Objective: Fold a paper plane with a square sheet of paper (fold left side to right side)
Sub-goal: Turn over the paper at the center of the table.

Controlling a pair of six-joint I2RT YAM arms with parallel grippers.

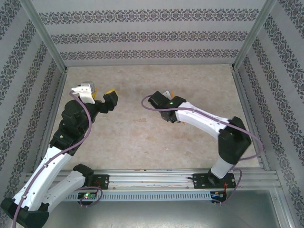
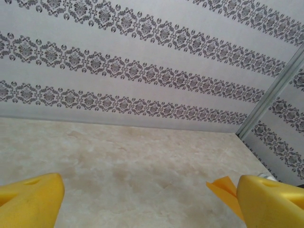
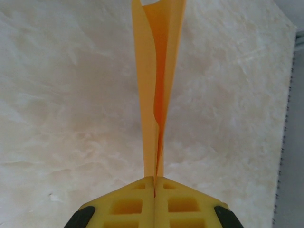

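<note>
Next, the right gripper lowers and tilts toward the marbled table to release the paper plane [image 3: 156,71], because the folded plane still stands on its edge.
My right gripper [image 3: 155,183] is shut on the paper plane [image 3: 156,71], a narrow folded strip of bright orange paper with a centre crease. The strip runs straight out from the closed yellow pads over the table. My left gripper [image 2: 149,204] stands wide open with nothing between its yellow fingers [image 2: 28,202]. An orange corner of the paper plane [image 2: 221,187] shows just beside its right finger. From above, the left gripper [image 1: 100,91] is raised at the left. The right arm's wrist [image 1: 164,102] faces it across a gap at mid-table.
The beige marbled table top [image 1: 142,142] is boxed in by patterned walls [image 1: 142,33] at the back and both sides. Metal frame posts [image 1: 45,35] stand at the back corners. A metal rail [image 1: 152,178] carries both arm bases at the near edge.
</note>
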